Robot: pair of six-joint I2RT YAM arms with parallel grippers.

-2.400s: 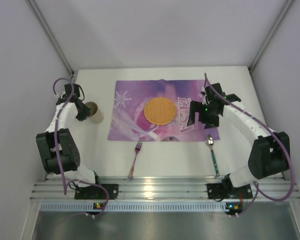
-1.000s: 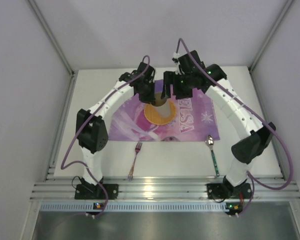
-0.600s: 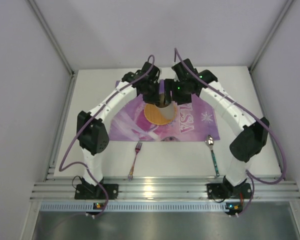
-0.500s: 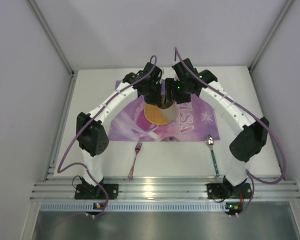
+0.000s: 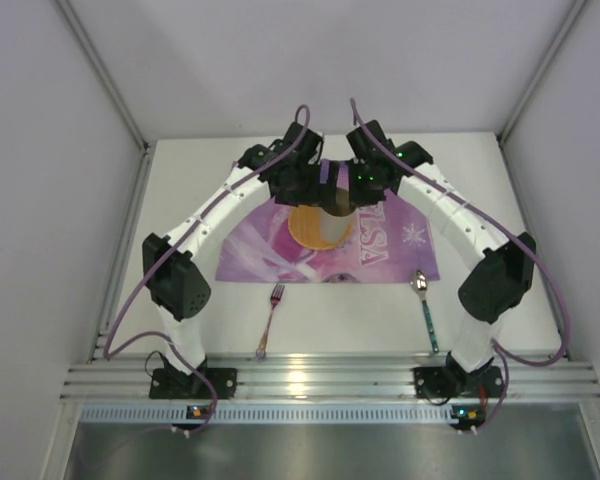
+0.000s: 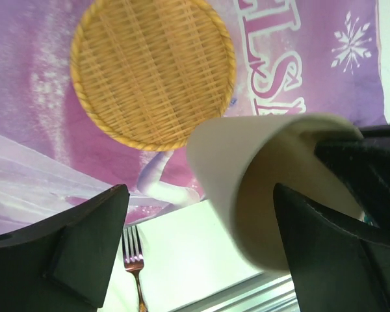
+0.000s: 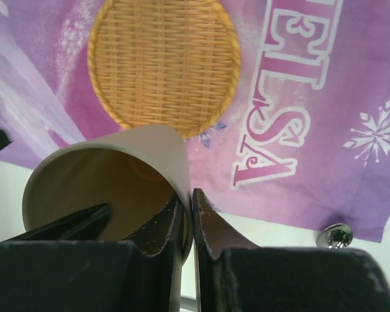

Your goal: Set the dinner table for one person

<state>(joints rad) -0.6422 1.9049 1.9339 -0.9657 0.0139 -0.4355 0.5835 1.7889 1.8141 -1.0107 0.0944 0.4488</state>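
The right gripper will next move outward, lower the cup onto the placemat (image 7: 356, 12) beside the E of ELSA and let go of it there, because the woven plate fills the middle of the placemat.
A beige paper cup (image 5: 332, 205) hangs tilted above the purple placemat (image 5: 400, 245), between both grippers. My right gripper (image 7: 190, 195) is shut on the cup (image 7: 117, 175), pinching its rim with one finger inside and one outside. My left gripper (image 6: 198, 195) is open, its fingers spread wide around the cup's (image 6: 247, 169) near wall without squeezing it. A round woven plate (image 5: 318, 228) lies on the placemat below. On the white dinner table (image 5: 180, 200), a fork (image 5: 271, 318) lies in front of the placemat and a spoon (image 5: 424, 305) to its right.
The two arms arch inward and meet over the placemat's far middle. The ribbed aluminium rail (image 5: 300, 380) runs along the table's near edge. Grey walls close in the left, right and back sides.
The left arm carried the cup from the table's left to above the placemat. My right gripper has closed on the cup's rim, and my left gripper has opened and let it go.
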